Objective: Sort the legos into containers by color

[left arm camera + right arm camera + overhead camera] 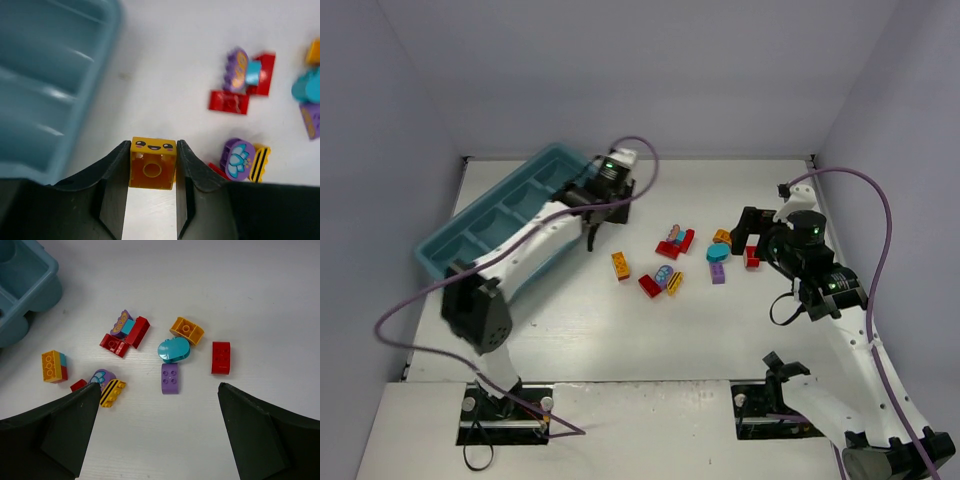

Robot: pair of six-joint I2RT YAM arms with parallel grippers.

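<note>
My left gripper needs to swing back along the tray next and let go of the lego over the near-end container (452, 250), because that container is to the gripper's left in the top view.
My left gripper (152, 150) is shut on an orange-yellow lego (153, 164) with a smiling face, one jaw pressed against each side. It hovers by the far corner of the teal tray (50, 75), whose containers show nothing inside. In the top view the left gripper (607, 222) hides that brick. The other legos lie loose mid-table: an orange one (620, 264), red ones (675, 240), a purple flower piece (663, 274), a teal piece (174, 350) and a purple brick (170, 379). My right gripper (159, 390) stands wide open high above the table, holding nothing.
The tray (490, 225) lies diagonally at the far left, along the left wall. A red brick (220, 357) and an orange curved brick (186, 330) sit closest to the right gripper (748, 243). Purple cables loop off both arms.
</note>
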